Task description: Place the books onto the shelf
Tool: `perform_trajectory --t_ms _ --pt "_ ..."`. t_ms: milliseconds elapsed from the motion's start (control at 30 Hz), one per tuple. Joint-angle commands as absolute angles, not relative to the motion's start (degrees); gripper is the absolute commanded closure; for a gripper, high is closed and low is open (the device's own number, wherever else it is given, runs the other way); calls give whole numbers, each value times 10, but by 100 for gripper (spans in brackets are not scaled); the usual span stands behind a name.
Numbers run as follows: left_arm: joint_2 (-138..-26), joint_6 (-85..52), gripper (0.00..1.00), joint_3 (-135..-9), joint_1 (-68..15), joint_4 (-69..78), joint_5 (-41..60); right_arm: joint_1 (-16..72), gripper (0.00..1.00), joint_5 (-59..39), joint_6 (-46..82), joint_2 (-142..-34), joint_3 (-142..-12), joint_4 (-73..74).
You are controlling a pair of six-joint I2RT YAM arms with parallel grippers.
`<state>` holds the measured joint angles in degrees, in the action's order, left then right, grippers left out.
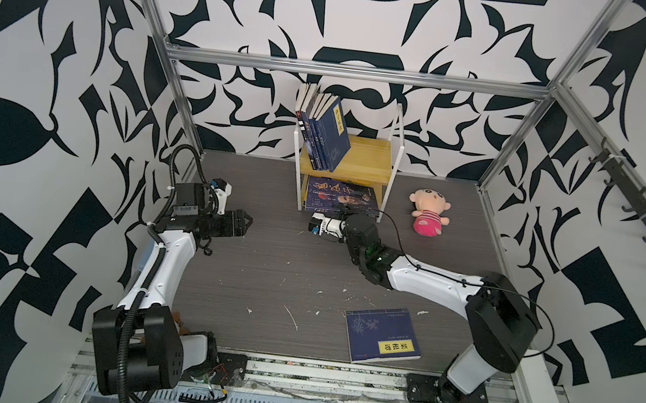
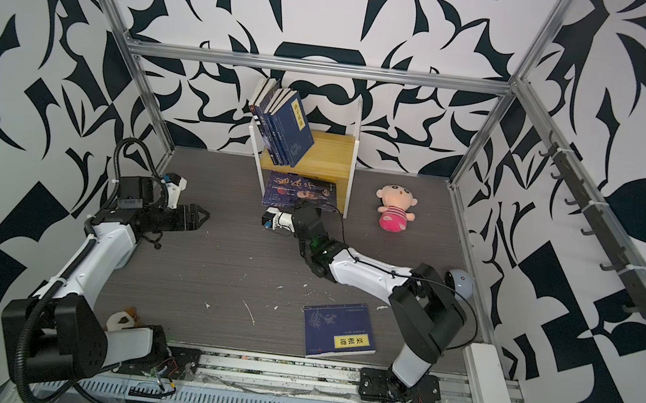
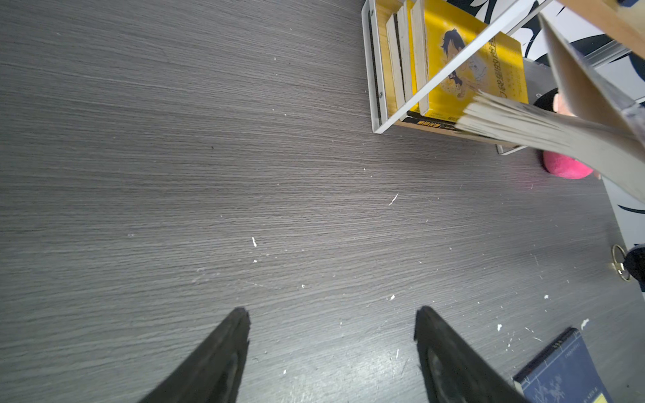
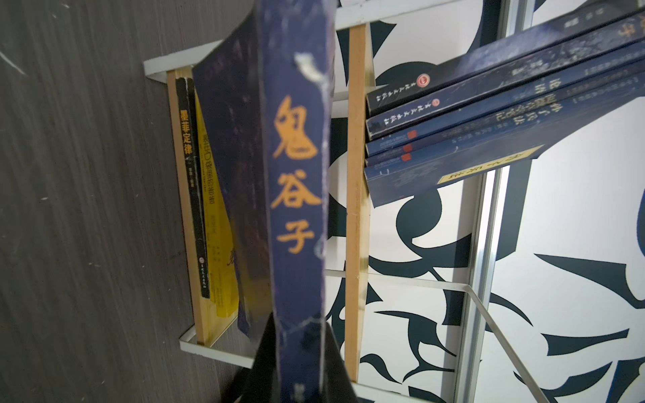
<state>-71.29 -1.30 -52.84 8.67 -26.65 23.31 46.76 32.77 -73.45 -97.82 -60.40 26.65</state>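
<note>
The shelf's lower level lies outward of my right gripper, so my right gripper will push the jutting dark book's spine outward above the yellow book (image 4: 216,226) and let go of it.
The shelf (image 1: 364,159) (image 2: 331,153) stands at the back centre. Several navy books (image 1: 325,131) (image 4: 488,104) lean on its upper board. My right gripper (image 4: 300,328) is shut on the spine of a dark book with gold calligraphy (image 1: 340,197) (image 2: 299,191) (image 4: 296,209), which lies partly inside the lower tier. A yellow book (image 3: 471,69) (image 4: 216,226) and a black-spined one sit beneath it. Another navy book with a yellow label (image 1: 382,337) (image 2: 338,332) (image 3: 565,370) lies flat near the table's front. My left gripper (image 1: 245,222) (image 2: 202,217) (image 3: 331,314) hangs open and empty over the left of the table.
A pink plush doll (image 1: 428,217) (image 2: 395,213) lies right of the shelf. A round grey ball (image 2: 460,284) sits behind the right arm, and a small toy (image 2: 122,318) by the left arm's base. Aluminium posts frame the table; a hook rail (image 1: 628,194) runs along the right wall.
</note>
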Motion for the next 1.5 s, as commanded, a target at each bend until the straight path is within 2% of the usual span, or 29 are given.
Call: perform_trajectory --t_ms 0,367,567,767,933,1467 --pt "-701 -15 21 -525 89 -259 243 455 100 360 -734 -986 -650 381" --pt "-704 -12 20 -524 89 -257 239 440 100 370 -731 -1036 -687 449" --pt "-706 -12 20 -523 90 -254 241 437 100 357 -707 -1081 -691 439" --pt "-702 -13 19 -526 90 -258 242 427 100 318 -618 -1114 -708 300" --pt "-702 -13 19 -525 90 -256 244 416 100 291 -593 -1131 -755 189" --pt "-701 -15 19 -522 89 -250 246 376 96 194 -620 -1192 -880 59"
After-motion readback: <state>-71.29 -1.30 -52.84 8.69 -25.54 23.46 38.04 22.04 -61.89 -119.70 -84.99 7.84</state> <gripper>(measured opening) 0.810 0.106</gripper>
